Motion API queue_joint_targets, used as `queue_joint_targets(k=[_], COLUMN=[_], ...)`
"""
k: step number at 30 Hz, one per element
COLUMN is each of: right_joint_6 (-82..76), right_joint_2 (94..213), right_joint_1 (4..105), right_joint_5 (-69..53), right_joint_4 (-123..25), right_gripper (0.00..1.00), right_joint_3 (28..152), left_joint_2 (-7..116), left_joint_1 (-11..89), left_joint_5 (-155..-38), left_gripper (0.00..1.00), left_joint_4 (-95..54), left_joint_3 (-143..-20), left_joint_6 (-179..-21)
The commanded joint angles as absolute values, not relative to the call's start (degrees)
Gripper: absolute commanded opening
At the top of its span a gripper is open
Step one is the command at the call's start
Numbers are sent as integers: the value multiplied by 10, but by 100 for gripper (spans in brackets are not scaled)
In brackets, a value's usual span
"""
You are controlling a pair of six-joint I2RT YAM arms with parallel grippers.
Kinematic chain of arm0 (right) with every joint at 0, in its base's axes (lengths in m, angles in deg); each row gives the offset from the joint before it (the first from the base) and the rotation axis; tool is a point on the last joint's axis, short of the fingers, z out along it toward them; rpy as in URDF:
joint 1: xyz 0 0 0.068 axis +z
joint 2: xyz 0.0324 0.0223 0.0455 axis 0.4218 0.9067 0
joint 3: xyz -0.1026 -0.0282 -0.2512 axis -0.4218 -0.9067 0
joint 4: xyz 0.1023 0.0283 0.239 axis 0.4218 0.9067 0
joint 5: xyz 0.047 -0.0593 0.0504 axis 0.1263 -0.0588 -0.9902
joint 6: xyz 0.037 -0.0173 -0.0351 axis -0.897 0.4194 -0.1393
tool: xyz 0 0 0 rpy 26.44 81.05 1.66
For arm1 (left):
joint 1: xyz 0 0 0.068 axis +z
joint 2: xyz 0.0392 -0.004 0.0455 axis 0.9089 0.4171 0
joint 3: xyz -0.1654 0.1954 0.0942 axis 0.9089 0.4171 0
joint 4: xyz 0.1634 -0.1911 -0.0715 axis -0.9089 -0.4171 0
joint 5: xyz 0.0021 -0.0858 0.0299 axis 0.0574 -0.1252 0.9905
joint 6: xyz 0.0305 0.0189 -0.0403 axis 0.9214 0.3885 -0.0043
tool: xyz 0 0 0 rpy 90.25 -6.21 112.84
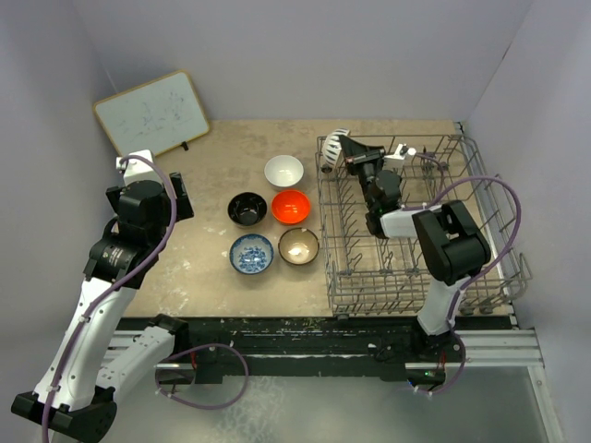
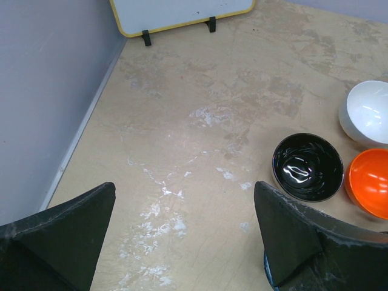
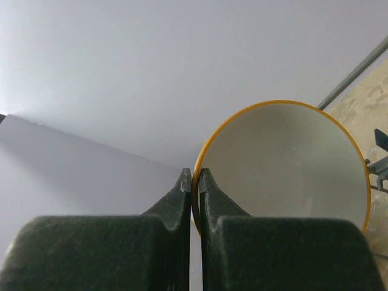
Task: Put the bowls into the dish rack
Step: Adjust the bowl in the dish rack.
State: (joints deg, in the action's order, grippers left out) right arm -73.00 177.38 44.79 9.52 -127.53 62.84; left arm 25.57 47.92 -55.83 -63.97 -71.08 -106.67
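The cream-beige bowl is hanging over the rack's corner, so I will move my right gripper back, to the right in the top view, and down between the rack's inner wires to release it.
My right gripper (image 1: pixel 345 153) (image 3: pixel 196 176) is shut on the rim of a cream-beige bowl (image 1: pixel 334 140) (image 3: pixel 285 163) with a yellow edge. It holds that bowl on its side over the far left corner of the grey wire dish rack (image 1: pixel 325 221). Five bowls sit on the table left of the rack: white (image 1: pixel 283 171) (image 2: pixel 370 112), black (image 1: pixel 247 209) (image 2: pixel 307 166), orange-red (image 1: pixel 291 207) (image 2: pixel 370 182), blue-and-white (image 1: pixel 251 253), and brown with cream inside (image 1: pixel 298 246). My left gripper (image 1: pixel 171 194) (image 2: pixel 185 200) hangs open over bare table left of the black bowl, holding nothing.
A white board (image 1: pixel 152 113) (image 2: pixel 182 12) with a yellow frame leans at the far left against the wall. Grey walls close in the table on the left, back and right. Upright tines fill the rack.
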Motion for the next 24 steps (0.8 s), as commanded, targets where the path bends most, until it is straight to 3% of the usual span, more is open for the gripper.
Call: queue_joint_targets(k=[1,24], right_joint_6=[-765,-810], right_joint_2=[1778,1761], right_joint_1=[447,449], right_joint_5=[102,153], right_joint_4=[-1398,-1332], right_gripper=[0,0], right_joint_3=[648,597], left_joint_2=[250,252], left_joint_1=[477,477], left_joint_5=[-549,-551], left_gripper=[99,99], left_joint_4=[-627,-623], left_joint_3=[-723,-718], left_joint_6=[-1057,-1057])
